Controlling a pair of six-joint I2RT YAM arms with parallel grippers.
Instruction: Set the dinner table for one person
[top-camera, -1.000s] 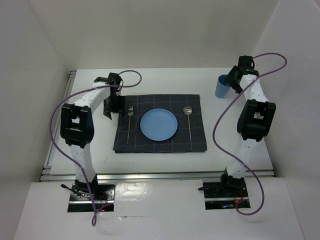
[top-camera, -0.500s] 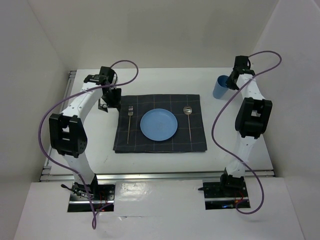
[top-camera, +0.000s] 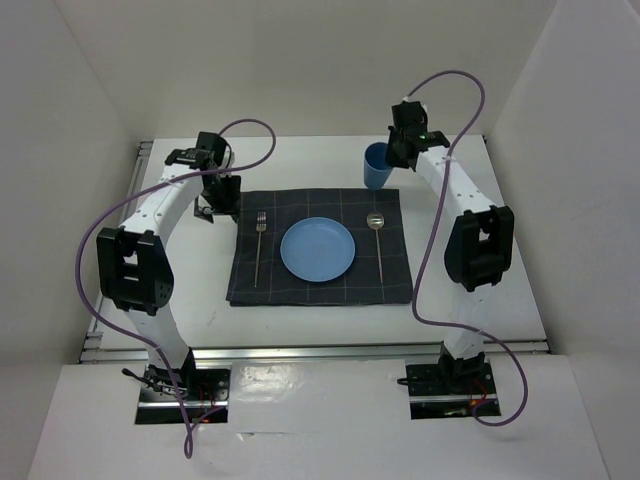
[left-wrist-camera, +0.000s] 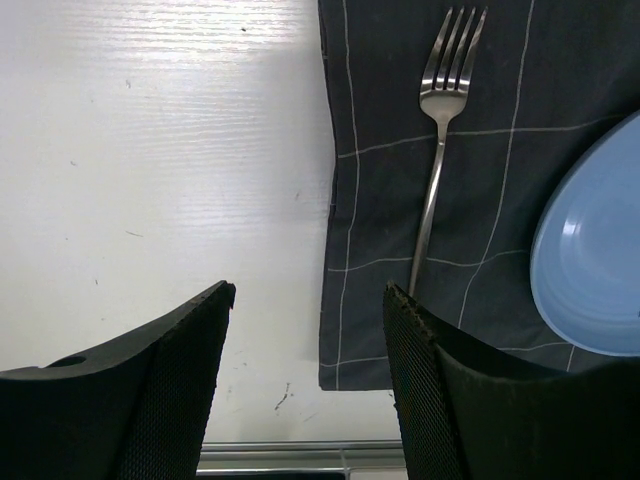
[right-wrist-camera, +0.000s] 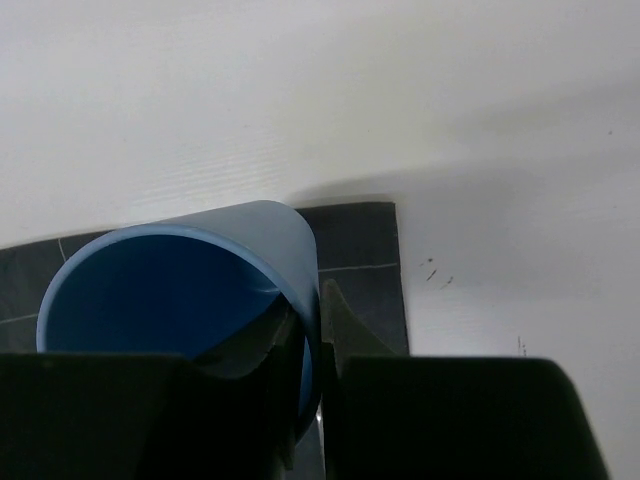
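Note:
I will next move my right gripper back and down. I will put the cup on the bare mat beside the spoon's head and let go of it, because that spot is empty.
On the white dinner table (top-camera: 500, 250) lies a dark checked mat (top-camera: 395, 275) with a blue plate (top-camera: 317, 249) in its middle, a fork (top-camera: 259, 245) on its left and a spoon (top-camera: 377, 238) on its right. My right gripper (top-camera: 391, 160) is shut on the wall of a blue cup (top-camera: 376, 166) by the mat's far right corner; in the right wrist view one finger is inside the cup (right-wrist-camera: 170, 290) and one outside. My left gripper (left-wrist-camera: 310, 295) stands open and empty over the bare table, just left of the mat (left-wrist-camera: 390, 200) and fork (left-wrist-camera: 438, 130).
White walls enclose the table on three sides. A metal rail (top-camera: 320, 350) runs along the near edge and another (top-camera: 140, 160) along the left. The plate's rim (left-wrist-camera: 590, 260) shows at the right of the left wrist view.
My right gripper shut on the blue cup's wall and carried it left from the far right of the table to the mat's far right corner. The left gripper drew back from the fork.

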